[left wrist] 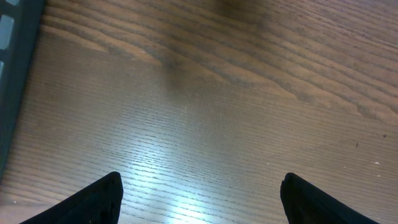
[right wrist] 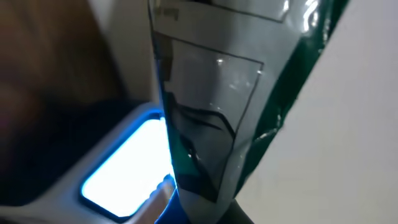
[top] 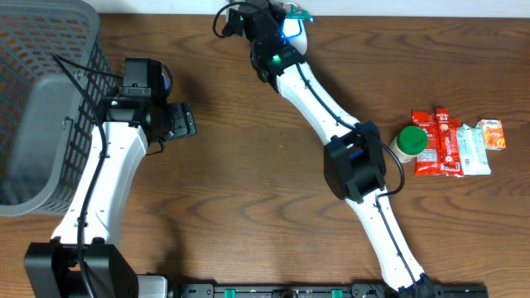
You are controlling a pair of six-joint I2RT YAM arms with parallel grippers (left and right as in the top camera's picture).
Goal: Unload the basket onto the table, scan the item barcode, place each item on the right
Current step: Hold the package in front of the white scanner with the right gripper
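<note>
Next, my right gripper swings back and to the right in the overhead view and lets go of the packet onto the red packets, where other items are grouped.
My right gripper [top: 284, 18] is stretched to the far edge of the table and is shut on the item, a green and white foil packet [top: 301, 14]. In the right wrist view the packet [right wrist: 211, 106] rises upright from between the fingers, which it mostly hides. Its clear-edged face is turned toward the scanner's blue-lit window [right wrist: 127, 165]. The white scanner [top: 296, 37] glows blue just beside the packet. No barcode is readable. My left gripper [top: 179, 122] hovers open over bare wood, its two dark fingertips [left wrist: 102, 196] wide apart with nothing between them.
A grey mesh basket [top: 41, 99] fills the left side, its rim [left wrist: 12, 68] beside the left gripper. At the right lie a green-lidded can [top: 410, 141], red packets [top: 436, 145], a white packet [top: 474, 149] and a small orange pack [top: 493, 132].
</note>
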